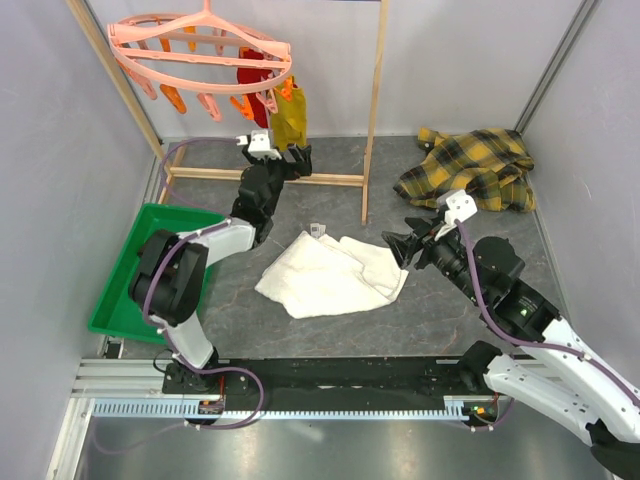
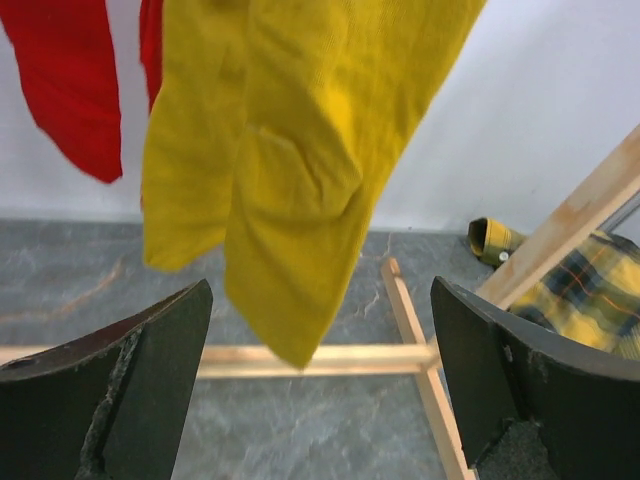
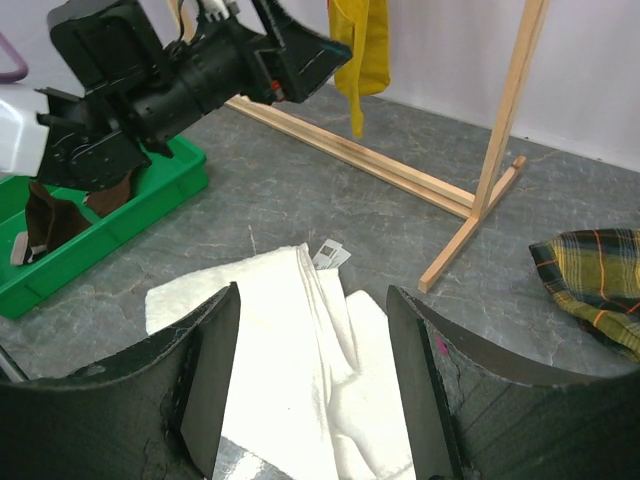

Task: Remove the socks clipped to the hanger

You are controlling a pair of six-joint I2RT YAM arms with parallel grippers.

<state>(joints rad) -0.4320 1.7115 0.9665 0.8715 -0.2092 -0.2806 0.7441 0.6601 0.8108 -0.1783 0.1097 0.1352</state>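
The yellow sock's lower end (image 1: 290, 142) (image 2: 295, 315) hangs lined up with the gap of my left gripper's open fingers, so I should ease them outward and around it to close.
The salmon-pink hanger (image 1: 200, 45) hangs at the top left with pink and orange clips. A mustard yellow sock (image 1: 291, 118) and a red sock (image 1: 255, 85) hang clipped to its right side. My left gripper (image 1: 296, 158) is open just below the yellow sock; in the left wrist view the yellow sock (image 2: 290, 150) hangs above and between the fingers (image 2: 130, 390), untouched, with the red sock (image 2: 70, 80) to the left. My right gripper (image 1: 397, 248) is open and empty over the white towel (image 3: 290, 370). A dark brown sock (image 3: 50, 215) lies in the green bin.
A wooden frame rack (image 1: 375, 110) stands at the back, its base rail (image 2: 300, 360) under the socks. A green bin (image 1: 140, 265) sits at the left. A yellow-black plaid shirt (image 1: 470, 170) lies at the back right. The white towel (image 1: 330, 272) lies mid-table.
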